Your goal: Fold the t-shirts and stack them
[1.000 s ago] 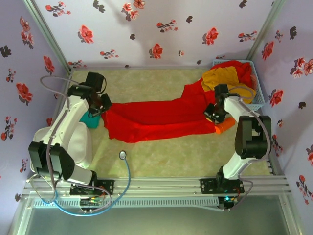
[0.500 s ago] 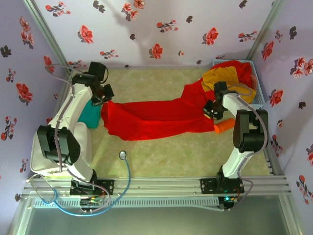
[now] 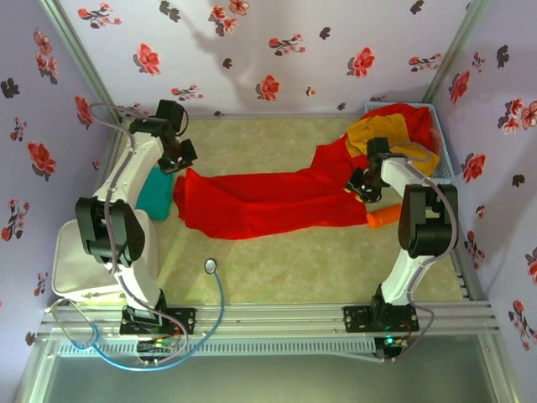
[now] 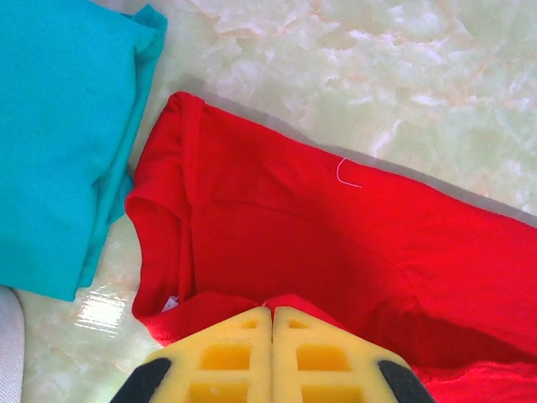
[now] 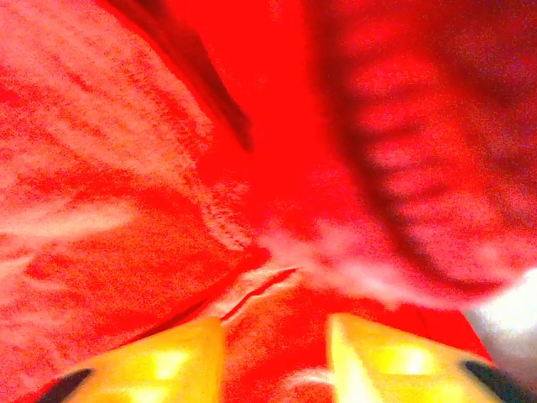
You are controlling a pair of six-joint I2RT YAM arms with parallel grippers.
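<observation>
The red t-shirt's far edge lies below and outward. My left gripper will go down over it and let go of the bunched fold, which is already drawn across the cloth.
A long red t-shirt lies stretched across the table from left to right. My left gripper is at its left end, shut on a bunched fold of the red t-shirt at its fingertips. My right gripper is over the shirt's right end, its jaws apart with red cloth lying loose under and between them. A folded teal t-shirt lies just left of the red one. A mustard t-shirt and another red t-shirt are heaped in the basket.
The pale blue mesh basket stands in the back right corner. An orange cylinder lies just in front of my right gripper. A blue stethoscope rests on the near table. A white lidded box lies at the left edge.
My left gripper has carried the shirt's left edge toward the back. My right gripper's jaws have parted and it has shifted slightly back.
</observation>
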